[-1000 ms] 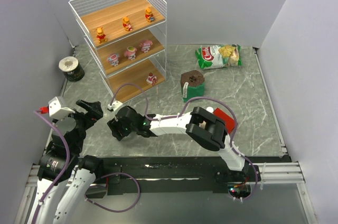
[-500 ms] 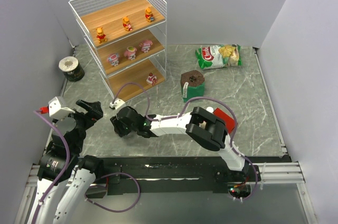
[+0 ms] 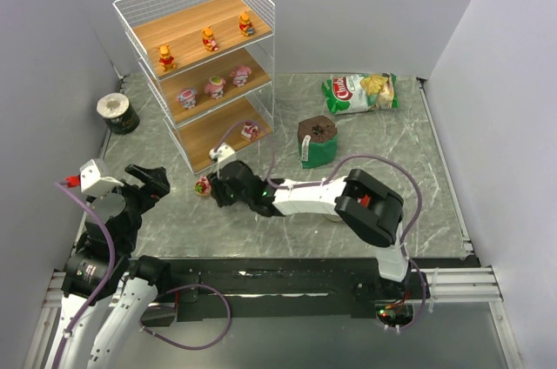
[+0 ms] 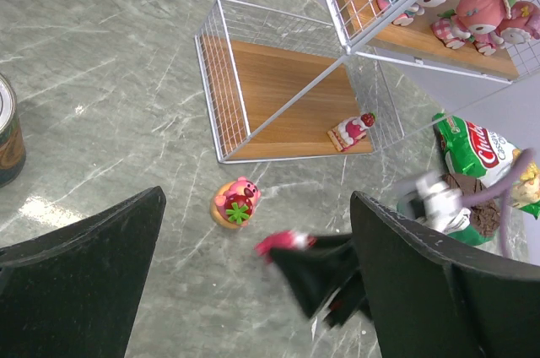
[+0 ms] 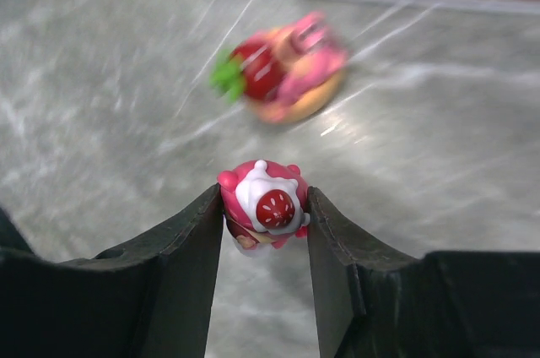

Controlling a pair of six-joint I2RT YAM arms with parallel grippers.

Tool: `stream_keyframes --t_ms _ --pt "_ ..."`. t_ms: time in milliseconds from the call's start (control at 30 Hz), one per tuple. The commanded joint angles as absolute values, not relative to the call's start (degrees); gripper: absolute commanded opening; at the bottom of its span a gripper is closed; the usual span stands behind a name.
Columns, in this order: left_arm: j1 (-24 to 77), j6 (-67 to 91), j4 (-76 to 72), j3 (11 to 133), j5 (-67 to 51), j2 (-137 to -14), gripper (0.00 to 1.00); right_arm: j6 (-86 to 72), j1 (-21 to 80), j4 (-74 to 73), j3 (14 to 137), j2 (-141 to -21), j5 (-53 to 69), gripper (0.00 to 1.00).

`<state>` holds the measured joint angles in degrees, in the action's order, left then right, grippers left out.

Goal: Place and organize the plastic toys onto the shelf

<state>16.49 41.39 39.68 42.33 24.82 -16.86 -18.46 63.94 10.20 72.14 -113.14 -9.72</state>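
Note:
The pink toy will go outward in my right gripper next, onto the bare front wood of the shelf's bottom level beside the red-and-white toy, and my gripper will release it there.
The shelf (image 3: 202,64) stands at the far left. It holds three orange-yellow toys (image 3: 209,38) on the top tier, three pink ones (image 3: 215,86) on the middle tier and a red-and-white one (image 3: 250,130) on the bottom tier. My right gripper (image 3: 215,192) is shut on a pink toy with a white and red top (image 5: 263,210), low over the table in front of the shelf. Another pink toy with a strawberry (image 3: 203,185) lies on the table just beside it; it also shows in the left wrist view (image 4: 236,203). My left gripper (image 3: 150,182) is open and empty, to the left.
A dark round tin (image 3: 117,112) sits left of the shelf. A chips bag (image 3: 361,90) lies at the back. A brown and green pack (image 3: 315,138) stands right of the shelf. Grey walls close in both sides.
My right gripper has moved right and toward the shelf with the pink toy in it. The strawberry toy on the table now shows beside it. The left arm has not moved.

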Motion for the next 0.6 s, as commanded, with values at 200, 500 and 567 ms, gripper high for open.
stream_keyframes --t_ms 200,500,567 --pt "16.52 41.66 38.06 42.28 25.58 -17.05 0.97 -10.03 53.88 19.95 73.65 -111.17 -5.72 0.32" --pt "16.61 41.57 37.97 42.28 25.40 -17.84 0.96 -6.41 49.75 24.08 80.68 -119.08 -2.02 0.33" --pt "16.52 41.57 37.97 42.28 25.31 -18.02 0.96 -7.11 49.40 24.00 82.44 -120.14 -1.50 0.33"
